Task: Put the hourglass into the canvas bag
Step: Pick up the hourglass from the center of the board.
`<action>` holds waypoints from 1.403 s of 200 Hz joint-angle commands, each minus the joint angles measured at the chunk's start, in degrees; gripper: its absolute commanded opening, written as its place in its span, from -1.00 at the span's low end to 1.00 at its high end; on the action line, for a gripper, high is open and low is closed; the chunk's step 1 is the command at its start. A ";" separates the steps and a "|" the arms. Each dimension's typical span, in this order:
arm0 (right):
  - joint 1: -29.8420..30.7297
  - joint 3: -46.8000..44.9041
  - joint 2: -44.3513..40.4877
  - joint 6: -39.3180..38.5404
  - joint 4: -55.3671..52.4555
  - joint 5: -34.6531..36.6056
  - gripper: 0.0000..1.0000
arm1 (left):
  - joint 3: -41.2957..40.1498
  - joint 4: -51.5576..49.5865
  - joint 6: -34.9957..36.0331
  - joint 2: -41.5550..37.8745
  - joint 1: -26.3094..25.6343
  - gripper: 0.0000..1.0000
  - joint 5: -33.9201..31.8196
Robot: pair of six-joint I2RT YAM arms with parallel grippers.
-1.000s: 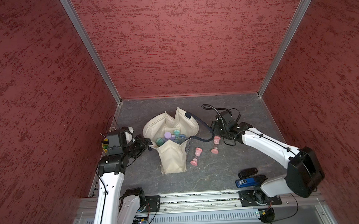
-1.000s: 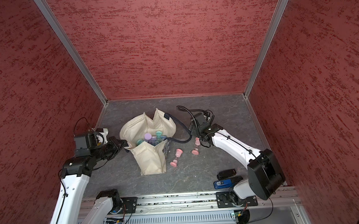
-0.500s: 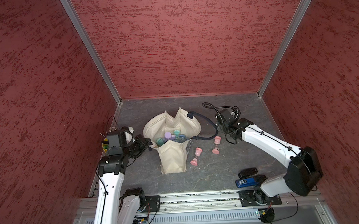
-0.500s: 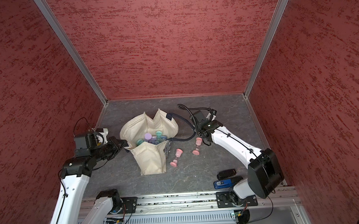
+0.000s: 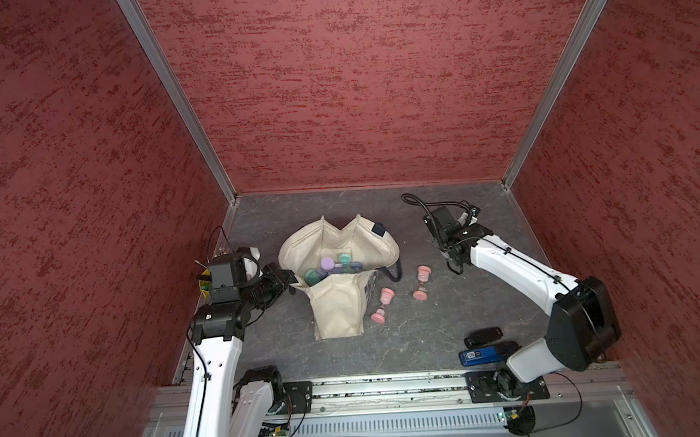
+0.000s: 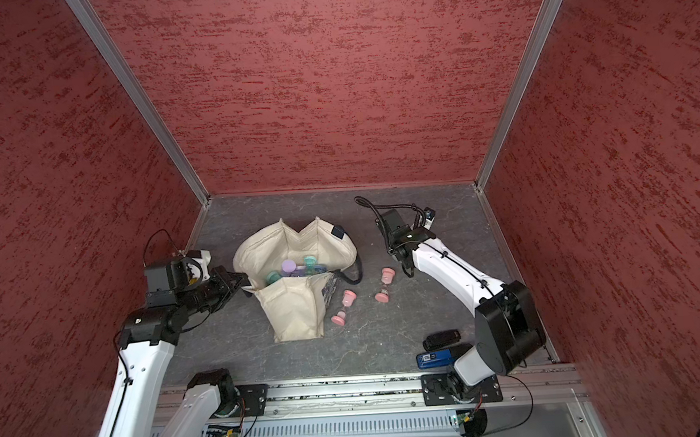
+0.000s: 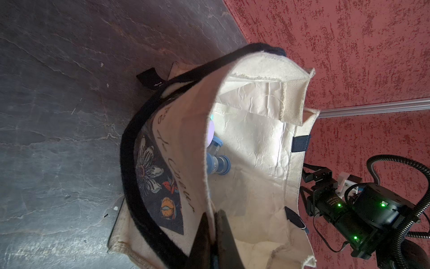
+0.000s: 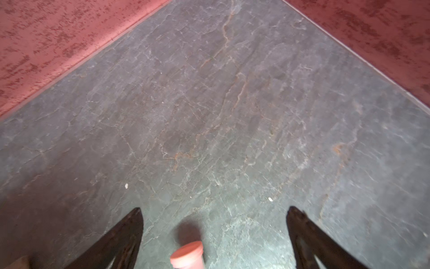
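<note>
The right gripper draws back and down onto the hourglass's near bulb (image 5: pixel 421 288) next, since the further pink hourglass lies lower and nearer my base than the gripper's open fingers.
The cream canvas bag (image 5: pixel 337 307) (image 6: pixel 293 310) stands open at mid-table, with several coloured hourglasses (image 5: pixel 334 266) inside it. My left gripper (image 5: pixel 288 278) (image 7: pixel 213 235) is shut on the bag's near-left rim and holds the mouth open. Two pink hourglasses lie on the slate to the right of the bag, one beside it (image 5: pixel 383 307) (image 6: pixel 343 307) and one further right (image 5: pixel 422 281) (image 6: pixel 384 284). My right gripper (image 5: pixel 451 259) (image 8: pixel 215 213) hovers open just right of the further one. That hourglass's pink cap (image 8: pixel 187 255) shows between the spread fingers, untouched.
A black device (image 5: pixel 482 336) and a blue one (image 5: pixel 483 355) lie near the right arm's base. A yellow cup (image 5: pixel 205 284) sits behind my left wrist by the left wall. The bag's navy handle (image 5: pixel 393 271) droops on its right side. Red walls enclose three sides.
The navy handle that stretched toward my right gripper now hangs slack against the bag. My right gripper has drawn back to the right and opened wider. The left arm has not moved.
</note>
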 commanded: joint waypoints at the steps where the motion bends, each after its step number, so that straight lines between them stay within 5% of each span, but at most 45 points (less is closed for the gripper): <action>1: -2.11 -2.02 -4.90 -4.45 6.10 -7.05 0.93 | -0.98 0.68 0.10 -0.92 0.43 -1.00 -0.13; 39: -2.18 -4.40 -4.48 -3.58 5.97 -13.14 0.93 | -1.28 1.25 -0.39 -1.17 0.43 -1.00 0.32; 93: 3.64 -14.77 -4.39 2.34 11.13 -20.71 0.65 | -1.54 1.47 -0.47 -1.23 0.52 -1.00 0.84; 142: 9.80 -20.39 -7.54 5.82 12.73 -22.75 0.61 | -1.56 1.63 -0.53 -1.36 0.52 -1.00 1.16; 235: 10.23 -21.16 -1.10 4.32 15.51 -24.78 0.26 | -2.27 2.09 -0.86 -1.40 0.61 -1.00 2.00; 255: 10.23 -21.64 0.21 4.70 16.80 -24.93 0.11 | -2.63 2.26 -0.86 -1.52 0.61 -0.73 2.25; 280: 10.16 -21.63 1.98 4.71 17.70 -25.17 -0.03 | -2.51 2.19 -0.86 -1.54 0.61 -0.65 2.34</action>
